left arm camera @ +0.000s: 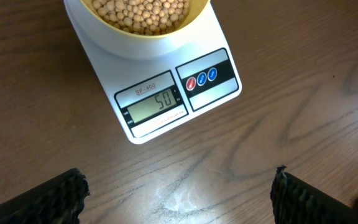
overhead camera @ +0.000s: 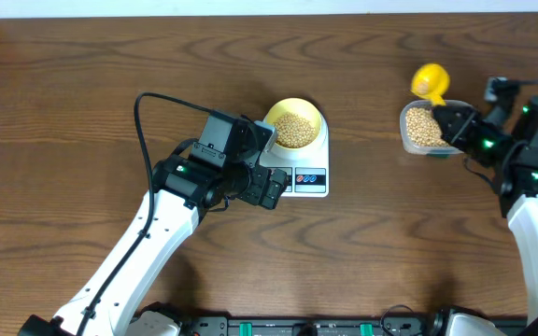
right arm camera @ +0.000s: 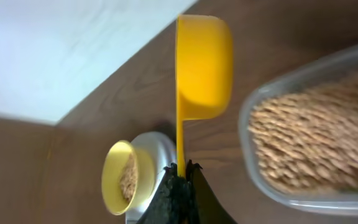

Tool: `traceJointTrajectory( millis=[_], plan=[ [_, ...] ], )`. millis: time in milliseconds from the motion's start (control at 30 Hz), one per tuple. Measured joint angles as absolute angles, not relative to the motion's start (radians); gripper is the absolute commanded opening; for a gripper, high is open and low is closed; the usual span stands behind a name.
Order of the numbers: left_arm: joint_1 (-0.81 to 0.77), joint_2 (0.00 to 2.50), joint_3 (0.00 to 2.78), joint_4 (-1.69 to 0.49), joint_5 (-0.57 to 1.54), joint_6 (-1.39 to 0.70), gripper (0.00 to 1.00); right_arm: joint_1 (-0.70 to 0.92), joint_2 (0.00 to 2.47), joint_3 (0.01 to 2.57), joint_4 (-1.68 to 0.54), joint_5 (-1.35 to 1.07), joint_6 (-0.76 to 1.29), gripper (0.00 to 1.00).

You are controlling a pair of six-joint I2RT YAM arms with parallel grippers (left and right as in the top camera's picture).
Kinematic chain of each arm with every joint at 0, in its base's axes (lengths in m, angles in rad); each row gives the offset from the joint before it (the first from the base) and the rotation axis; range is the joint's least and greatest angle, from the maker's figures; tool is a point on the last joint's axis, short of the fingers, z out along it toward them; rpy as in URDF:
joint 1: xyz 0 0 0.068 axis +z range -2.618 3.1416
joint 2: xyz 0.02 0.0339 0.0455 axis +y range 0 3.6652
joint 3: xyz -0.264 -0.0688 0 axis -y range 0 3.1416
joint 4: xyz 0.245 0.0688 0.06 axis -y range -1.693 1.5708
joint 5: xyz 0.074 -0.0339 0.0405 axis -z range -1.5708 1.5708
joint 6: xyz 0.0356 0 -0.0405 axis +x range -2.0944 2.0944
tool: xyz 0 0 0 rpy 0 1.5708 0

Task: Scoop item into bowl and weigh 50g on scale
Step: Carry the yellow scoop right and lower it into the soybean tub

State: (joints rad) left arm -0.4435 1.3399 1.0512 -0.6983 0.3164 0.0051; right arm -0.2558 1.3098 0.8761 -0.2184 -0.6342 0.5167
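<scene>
The scale (overhead camera: 308,177) shows the asked weight. Next I should move my right gripper back and down, then turn the yellow scoop's cup onto the clear tub's beans.
The pale yellow bowl (overhead camera: 294,124) (left arm camera: 143,42) stands on the white scale (overhead camera: 308,177) (left arm camera: 166,93) and is filled with tan beans (overhead camera: 294,131) (left arm camera: 142,12). The display (left arm camera: 157,102) reads 50. My left gripper (overhead camera: 276,189) (left arm camera: 179,199) hovers open over bare wood just in front of the scale, with nothing between its fingers. At the right, my right gripper (overhead camera: 450,116) (right arm camera: 182,169) is shut on the handle of the yellow scoop (overhead camera: 430,82) (right arm camera: 204,62), held above the table beside the clear tub (overhead camera: 423,129) (right arm camera: 309,143) of beans. The bowl (right arm camera: 120,177) also shows far off in the right wrist view.
The table's far edge runs close behind the scoop, with a white wall (right arm camera: 55,50) beyond it. A black cable (overhead camera: 148,121) loops over the left arm. Arm bases line the table's front edge.
</scene>
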Motion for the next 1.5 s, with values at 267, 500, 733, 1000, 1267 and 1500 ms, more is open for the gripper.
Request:
traceJointTrajectory(
  millis=[267, 500, 733, 1000, 1267, 1500],
  plan=[
    [-0.443, 1.340, 1.051, -0.699, 0.317, 0.005, 0.96, -0.310, 1.310, 0.876, -0.348, -0.548, 0.570, 0.01],
    [-0.443, 1.340, 1.051, -0.698, 0.317, 0.005, 0.96, -0.310, 1.316, 0.876, -0.453, -0.381, 0.664, 0.01],
    [-0.443, 1.340, 1.051, -0.698, 0.316, 0.005, 0.96, -0.310, 1.339, 0.876, -0.392, -0.332, 0.694, 0.01],
    [-0.443, 1.340, 1.051, -0.698, 0.316, 0.005, 0.96, -0.310, 1.435, 0.876, -0.387, -0.395, 0.729, 0.11],
    [-0.443, 1.340, 1.051, -0.698, 0.316, 0.005, 0.96, -0.310, 1.435, 0.876, -0.386, -0.410, 0.757, 0.99],
    [-0.443, 1.340, 1.051, -0.698, 0.316, 0.005, 0.96, -0.310, 1.379, 0.876, -0.508, -0.271, 0.740, 0.99]
  ],
)
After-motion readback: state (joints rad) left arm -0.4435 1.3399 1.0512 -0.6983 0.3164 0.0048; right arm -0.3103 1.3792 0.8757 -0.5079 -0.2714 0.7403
